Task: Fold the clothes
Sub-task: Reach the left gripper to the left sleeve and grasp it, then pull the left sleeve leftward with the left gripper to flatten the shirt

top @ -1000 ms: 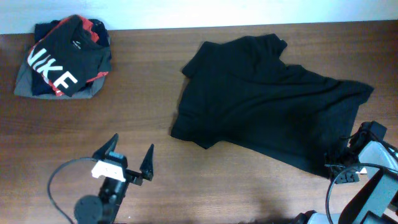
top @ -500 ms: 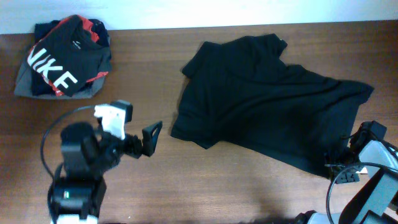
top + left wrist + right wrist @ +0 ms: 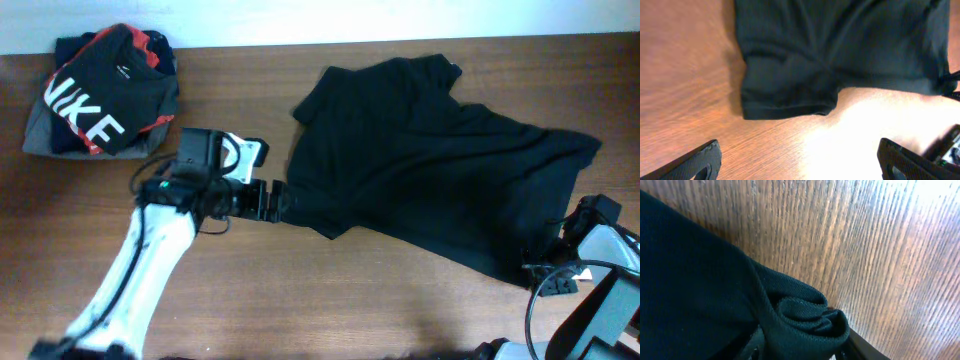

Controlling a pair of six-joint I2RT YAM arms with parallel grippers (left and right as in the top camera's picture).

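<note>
I need to move my open left gripper down onto the sleeve corner on the NIKE garment's side [image 3: 290, 217] [image 3: 747, 113], because bare wood still shows between its fingers.
The clothes, a plain black T-shirt [image 3: 430, 165], lie spread and rumpled on the wooden table [image 3: 400, 310], right of centre. My left gripper [image 3: 282, 200] is open at the shirt's near-left sleeve. In the left wrist view the sleeve [image 3: 790, 85] lies just ahead of the wide-apart fingertips [image 3: 697, 162], with bare wood between them. At the shirt's near-right corner my right gripper [image 3: 553, 258] is shut on a bunched fold of the hem [image 3: 805, 322], which fills the space between its jaws.
A black-and-red NIKE garment [image 3: 100, 95] lies on a grey folded garment [image 3: 40, 138] at the far left corner. The right arm's cable [image 3: 535, 295] loops near the front right edge.
My left arm has swung from the front left of the table up and right to the shirt's near-left sleeve, still open. The right gripper and the shirt have not moved.
</note>
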